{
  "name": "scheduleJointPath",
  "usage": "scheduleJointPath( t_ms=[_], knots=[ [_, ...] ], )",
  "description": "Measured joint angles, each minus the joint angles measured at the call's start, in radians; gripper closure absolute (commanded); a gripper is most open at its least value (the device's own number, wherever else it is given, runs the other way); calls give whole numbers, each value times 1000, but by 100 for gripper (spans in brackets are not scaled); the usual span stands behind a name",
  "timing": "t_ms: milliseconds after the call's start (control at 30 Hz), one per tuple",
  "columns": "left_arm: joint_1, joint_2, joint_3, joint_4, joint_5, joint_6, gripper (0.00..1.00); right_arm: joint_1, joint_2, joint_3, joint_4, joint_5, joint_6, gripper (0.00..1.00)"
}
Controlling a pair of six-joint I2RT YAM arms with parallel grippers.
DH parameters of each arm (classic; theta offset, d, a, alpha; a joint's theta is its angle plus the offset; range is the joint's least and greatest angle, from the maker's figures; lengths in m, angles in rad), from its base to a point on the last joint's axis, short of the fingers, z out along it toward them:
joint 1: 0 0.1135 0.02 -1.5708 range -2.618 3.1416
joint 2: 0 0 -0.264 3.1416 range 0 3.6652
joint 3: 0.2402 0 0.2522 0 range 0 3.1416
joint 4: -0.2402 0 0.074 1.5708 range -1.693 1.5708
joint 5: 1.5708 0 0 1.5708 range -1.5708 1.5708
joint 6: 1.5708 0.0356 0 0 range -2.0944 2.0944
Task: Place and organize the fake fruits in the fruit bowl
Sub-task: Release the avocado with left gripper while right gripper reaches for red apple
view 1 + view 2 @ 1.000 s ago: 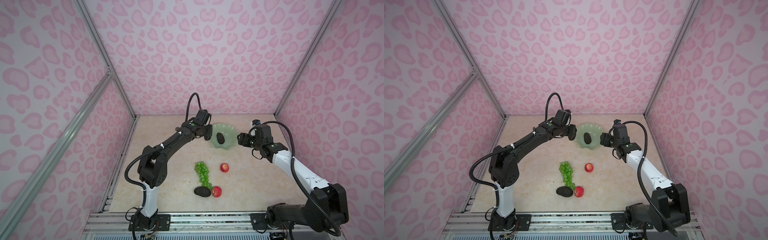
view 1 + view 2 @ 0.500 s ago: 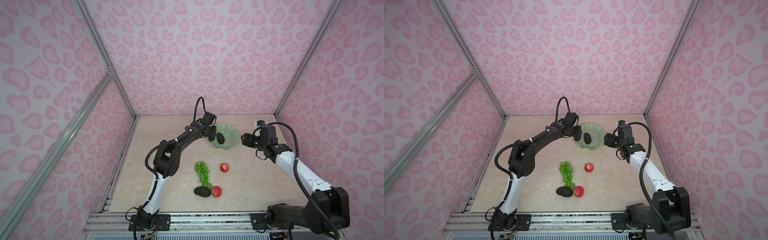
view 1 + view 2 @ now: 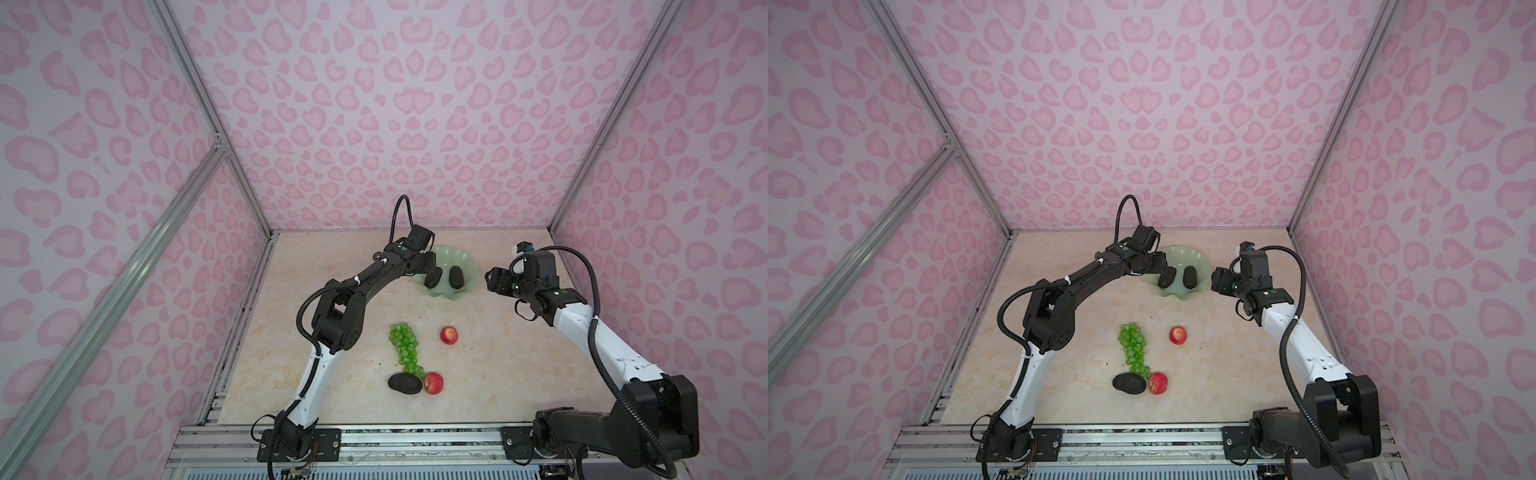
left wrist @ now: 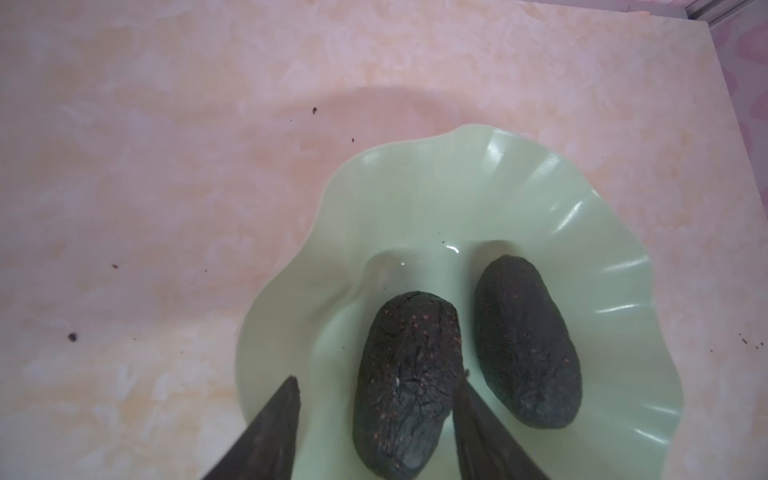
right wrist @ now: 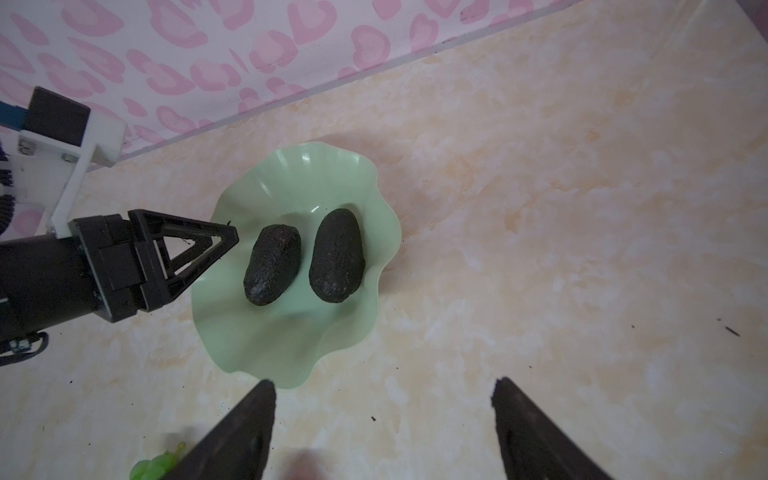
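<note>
I will move my right gripper back and down around the red apple nearer the bowl next, as it is below my open fingers and closer to my base.
The mint-green fruit bowl (image 3: pixel 468 266) stands at the back of the table. Two dark avocados (image 3: pixel 456 277) (image 3: pixel 433 277) lie side by side in it. My left gripper (image 4: pixel 378 378) is open around the nearer avocado (image 4: pixel 409 374): one finger touches it and the other stands clear. My right gripper (image 5: pixel 382 384) hangs open and empty over bare table, just right of the bowl (image 5: pixel 282 332). In both top views the green grapes (image 3: pixel 403 349), two red apples (image 3: pixel 449 335) (image 3: pixel 433 382) and a third avocado (image 3: pixel 404 382) lie on the table in front.
Pink patterned walls close in the back and both sides of the marble-look table (image 3: pixel 498 353). The left arm (image 3: pixel 374 274) stretches across towards the bowl. An aluminium rail (image 3: pixel 374 436) runs along the front edge.
My left gripper moved right over the bowl with an avocado and parted its jaws; that avocado now lies beside the first. My right gripper drew back slightly from the bowl.
</note>
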Motion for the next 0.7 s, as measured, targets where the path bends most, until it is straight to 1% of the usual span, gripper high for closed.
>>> scheduleJointPath(
  t_ms=[133, 267, 367, 500, 567, 700],
  knots=[
    [0, -2, -6, 8, 0, 2, 39, 3, 1, 0, -1, -27, -8, 20],
    [-4, -2, -10, 22, -2, 31, 38, 60, 8, -10, -18, -29, -11, 20],
    [-10, -6, -26, 46, -12, 66, 37, 141, 8, -28, -50, -17, -11, 21],
    [-12, -31, -92, 79, -34, 101, 35, 261, 8, -64, -71, -2, -2, 22],
    [-13, -46, -126, 97, -40, 115, 35, 321, 8, -93, -77, 6, 21, 22],
    [-12, -89, -186, 131, -47, 137, 33, 398, 18, -140, -82, 28, 71, 24]
  ],
)
